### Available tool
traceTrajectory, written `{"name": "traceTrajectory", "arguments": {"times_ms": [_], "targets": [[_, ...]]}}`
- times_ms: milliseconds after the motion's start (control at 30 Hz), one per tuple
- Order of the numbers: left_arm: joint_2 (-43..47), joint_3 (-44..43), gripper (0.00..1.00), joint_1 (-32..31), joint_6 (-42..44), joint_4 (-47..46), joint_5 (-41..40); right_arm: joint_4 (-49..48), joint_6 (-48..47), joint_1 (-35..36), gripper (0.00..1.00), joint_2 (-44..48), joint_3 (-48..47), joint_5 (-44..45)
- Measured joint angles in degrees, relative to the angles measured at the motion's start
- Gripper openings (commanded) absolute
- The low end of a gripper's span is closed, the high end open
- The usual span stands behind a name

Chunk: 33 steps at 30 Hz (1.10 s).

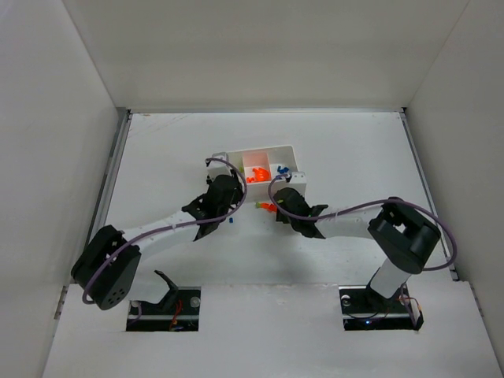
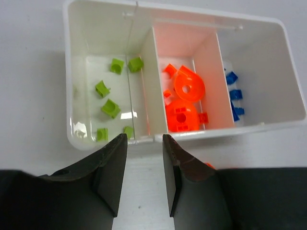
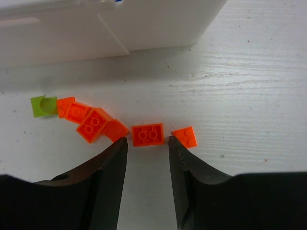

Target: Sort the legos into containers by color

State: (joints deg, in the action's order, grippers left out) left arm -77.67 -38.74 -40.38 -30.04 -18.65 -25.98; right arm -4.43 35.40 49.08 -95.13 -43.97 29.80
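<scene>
I will next move my left gripper back, to the right in the top view, and down onto the green piece [image 1: 257, 205], because it is still outside the tray's green compartment.
The containers are one white tray [image 2: 268, 127] with three compartments. Green legos [image 2: 110, 108] lie in its left one, orange legos [image 2: 184, 103] in the middle and blue legos [image 2: 235, 94] in the right. My left gripper [image 2: 144, 143] hovers open just before the tray's near wall, nothing between its fingers. My right gripper [image 3: 147, 143] is open low over the table. An orange brick [image 3: 147, 134] lies just ahead of its fingertips, untouched. More orange bricks [image 3: 93, 124] and a green piece [image 3: 43, 105] lie to its left, one orange brick [image 3: 185, 137] to its right.
The tray's outer wall [image 3: 144, 24] rises just beyond the loose bricks. A small blue brick [image 1: 231, 221] lies on the table under the left arm. White walls enclose the table on three sides.
</scene>
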Motion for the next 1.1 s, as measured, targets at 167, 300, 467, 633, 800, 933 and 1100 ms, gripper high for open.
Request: {"name": "traceTrajectory", "arguments": {"times_ms": [167,300,467,633,800,933,1100], "targets": [[2.99,4.63,0.33,-2.86,-2.03,0.17,0.09,-0.09,-0.42,-0.68,0.36,-0.72,-0.61,0.35],[3.02,6.56,0.33,-5.62,-4.24,0.61,0.48,-0.07,-0.66,-1.03,0.25,-0.92,-0.83,0.68],[2.73,7.26,0.34,-8.79,-6.51,0.63,1.03,1.38,-0.68,-1.01,0.22,1.38,-0.57,0.96],[0.46,7.21,0.34,-10.71,-7.54,-0.04,1.33,3.17,-1.25,-1.01,0.23,10.08,-0.26,1.27],[-2.29,7.13,0.34,-11.56,-8.09,-1.25,1.29,2.99,-3.28,-1.03,0.23,11.67,-5.31,0.33],[-3.19,7.04,0.34,-12.15,-8.9,-2.56,-0.33,1.14,-5.51,-1.81,0.23,6.93,-12.59,-2.67],[-5.09,6.84,0.34,-12.55,-11.15,-3.21,-1.51,-0.74,-6.75,-3.96,0.4,0.02,-19.37,-6.88]]}}
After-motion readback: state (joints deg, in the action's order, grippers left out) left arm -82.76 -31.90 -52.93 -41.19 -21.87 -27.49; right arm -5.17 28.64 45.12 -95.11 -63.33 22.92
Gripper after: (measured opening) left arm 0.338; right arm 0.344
